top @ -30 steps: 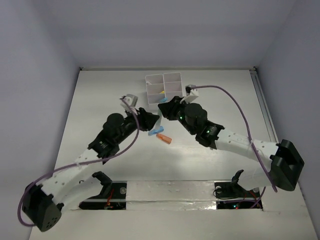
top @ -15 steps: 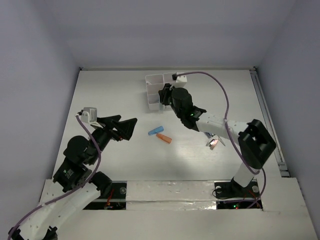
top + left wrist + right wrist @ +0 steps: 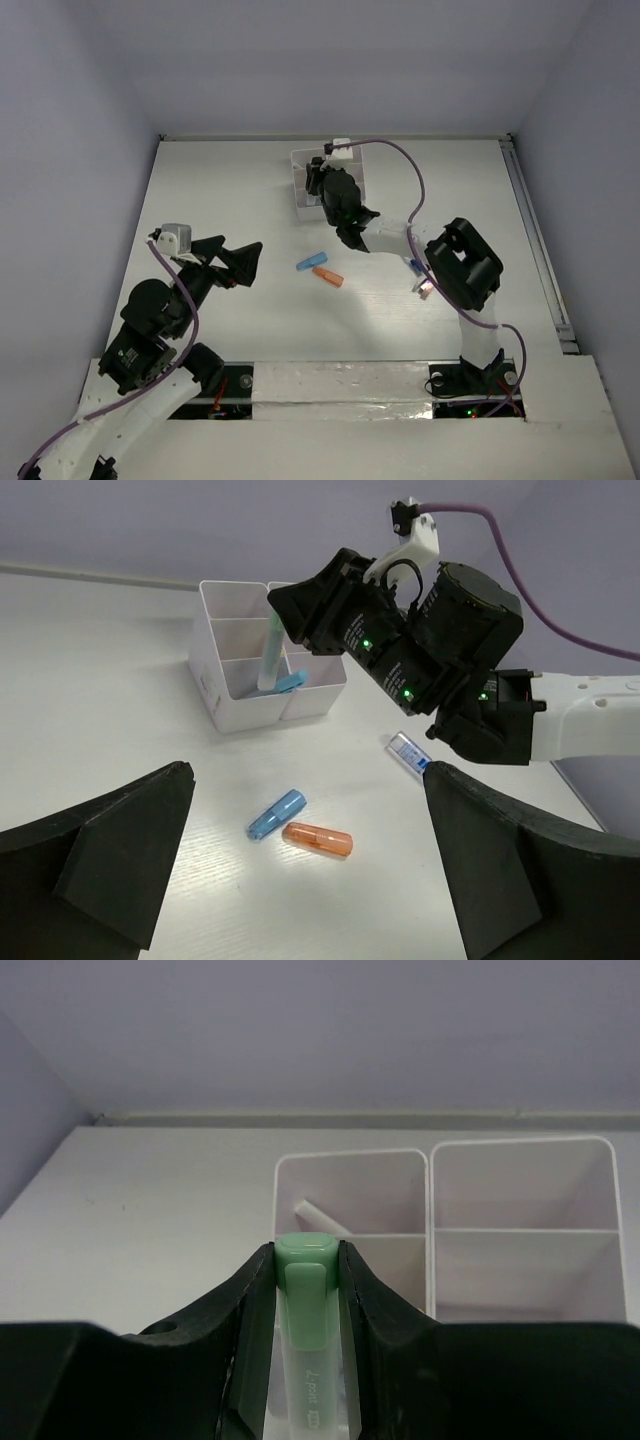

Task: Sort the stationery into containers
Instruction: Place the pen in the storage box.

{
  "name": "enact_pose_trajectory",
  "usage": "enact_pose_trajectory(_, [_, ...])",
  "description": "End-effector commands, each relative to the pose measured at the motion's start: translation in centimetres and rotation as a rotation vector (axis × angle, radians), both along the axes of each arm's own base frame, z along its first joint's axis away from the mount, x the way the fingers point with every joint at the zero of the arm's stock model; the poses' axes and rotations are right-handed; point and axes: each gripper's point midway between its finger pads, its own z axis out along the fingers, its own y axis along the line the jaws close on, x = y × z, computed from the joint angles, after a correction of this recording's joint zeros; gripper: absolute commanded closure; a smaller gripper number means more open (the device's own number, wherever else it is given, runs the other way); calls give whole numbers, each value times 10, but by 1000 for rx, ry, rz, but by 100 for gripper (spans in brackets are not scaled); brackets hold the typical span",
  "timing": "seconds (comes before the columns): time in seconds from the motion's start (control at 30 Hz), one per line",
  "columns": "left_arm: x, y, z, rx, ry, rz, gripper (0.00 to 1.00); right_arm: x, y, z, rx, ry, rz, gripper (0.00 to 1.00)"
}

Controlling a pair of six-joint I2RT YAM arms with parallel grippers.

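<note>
My right gripper lowers a little over the organizer's near section next, then opens.
My right gripper is shut on a pale-green marker and holds it upright over the white organizer; the left wrist view shows the marker hanging into a near compartment of the organizer. From above the right gripper covers the organizer. A white stick leans in a far compartment. A blue marker and an orange marker lie side by side on the table, also seen from above as the blue marker and the orange marker. My left gripper is open and empty, to their left.
A blue-labelled tube lies right of the markers, beside the right arm; the same tube shows in the top view. A small pink-and-white item lies under the right arm's elbow. The table's back wall is just behind the organizer.
My right gripper has moved back and left over the organizer with the green marker. My left arm has pulled back to the left, away from the markers.
</note>
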Motion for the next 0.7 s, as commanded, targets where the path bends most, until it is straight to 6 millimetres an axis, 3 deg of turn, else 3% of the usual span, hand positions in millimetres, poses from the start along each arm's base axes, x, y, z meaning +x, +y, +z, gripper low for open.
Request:
enact_pose_trajectory(0.0, [4,-1,6,17,-24,0,1,14,-2,38,85,-116,-59,100])
enact_pose_trajectory(0.3, [4,-1,6,23,-35,-11,1,25,-3,11,54,-107,-87,100])
enact_pose_trajectory(0.57, [8,-1,4,31,-28,-6,1,21,-1,-3,43,-114,-55,100])
enact_pose_trajectory(0.6, [9,1,4,32,-28,2,1,18,-2,1,51,-119,-50,95])
enact_pose_trajectory(0.63, [10,-1,3,33,-25,-3,1,16,-4,-3,49,-112,-48,82])
enact_pose_trajectory(0.67, [9,-1,4,32,-28,-7,1,14,-5,-3,46,-107,-46,76])
